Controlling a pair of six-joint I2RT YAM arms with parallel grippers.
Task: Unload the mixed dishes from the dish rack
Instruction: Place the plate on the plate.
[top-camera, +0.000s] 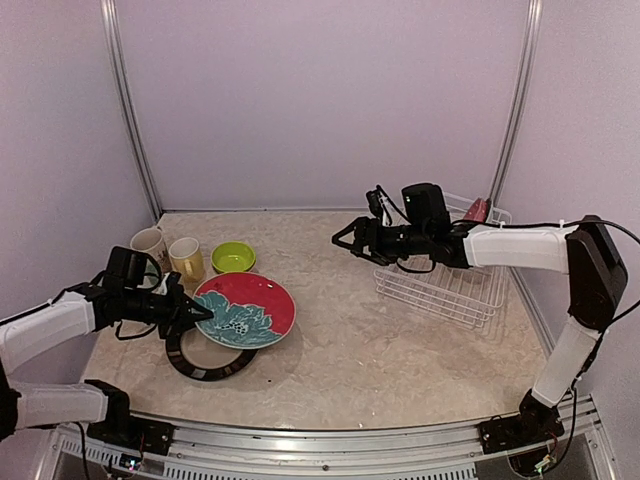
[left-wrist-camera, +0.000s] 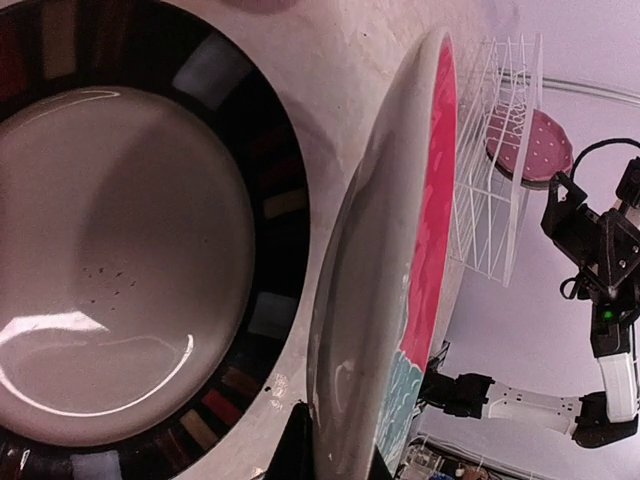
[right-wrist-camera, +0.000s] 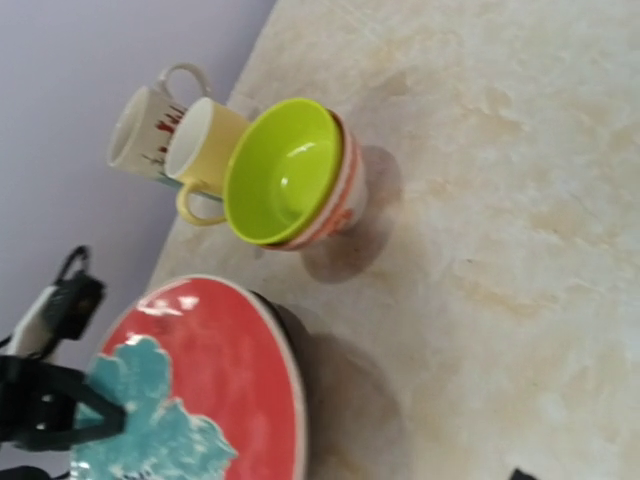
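Observation:
I need to move my left gripper to the left in the top view and down to release the flower plate, because it hangs off-center above the dark plate.
My left gripper is shut on the near-left rim of the red-teal flower plate and holds it tilted just above the dark plate. In the left wrist view the gripper clamps the plate's edge beside the dark plate. My right gripper is open and empty, in the air left of the white dish rack. The pink dotted plate stands in the rack's far end. The cream mug, the yellow cup and the lime-green bowl stand at the back left. The lime-green bowl sits nested in the small white-and-red bowl.
The right wrist view looks down on the cream mug, the yellow cup, the flower plate and bare marbled tabletop. Lilac walls enclose the table on three sides. The rack and pink plate show in the left wrist view.

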